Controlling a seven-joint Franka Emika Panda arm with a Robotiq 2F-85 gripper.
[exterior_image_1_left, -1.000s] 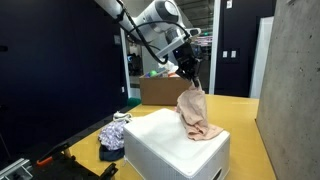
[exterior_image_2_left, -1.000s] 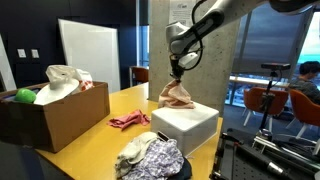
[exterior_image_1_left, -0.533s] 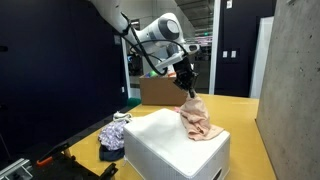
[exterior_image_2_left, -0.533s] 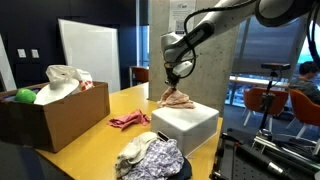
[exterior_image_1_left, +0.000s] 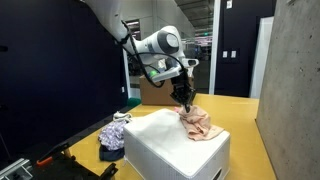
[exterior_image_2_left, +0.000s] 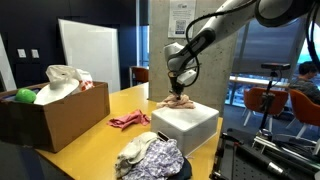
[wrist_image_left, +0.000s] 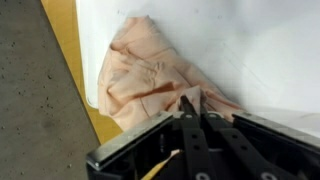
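Note:
Next, my gripper carries the cloth's fold low over the spread part of the cloth (exterior_image_1_left: 204, 128), which lies on the white box (exterior_image_1_left: 160, 140), and releases the fold there.
A peach-pink cloth (exterior_image_1_left: 200, 122) lies crumpled on the top of a white box (exterior_image_1_left: 160, 140), near its far edge. It also shows in the other exterior view (exterior_image_2_left: 179, 101) and in the wrist view (wrist_image_left: 150, 70). My gripper (exterior_image_1_left: 184, 100) is low over the cloth, its fingers close together and pinching a fold of it (wrist_image_left: 192, 106). In the exterior view from the other side the gripper (exterior_image_2_left: 178, 94) sits right on top of the cloth heap.
The white box (exterior_image_2_left: 185, 125) stands on a yellow table (exterior_image_2_left: 95, 135). A patterned cloth heap (exterior_image_2_left: 148, 158) lies beside it, a pink cloth (exterior_image_2_left: 128, 120) lies on the table, and a cardboard box (exterior_image_2_left: 50, 110) holds more cloths and a green ball.
The gripper has come down with the peach cloth. The cloth hung stretched up from the box before and now lies lower, heaped on the box top.

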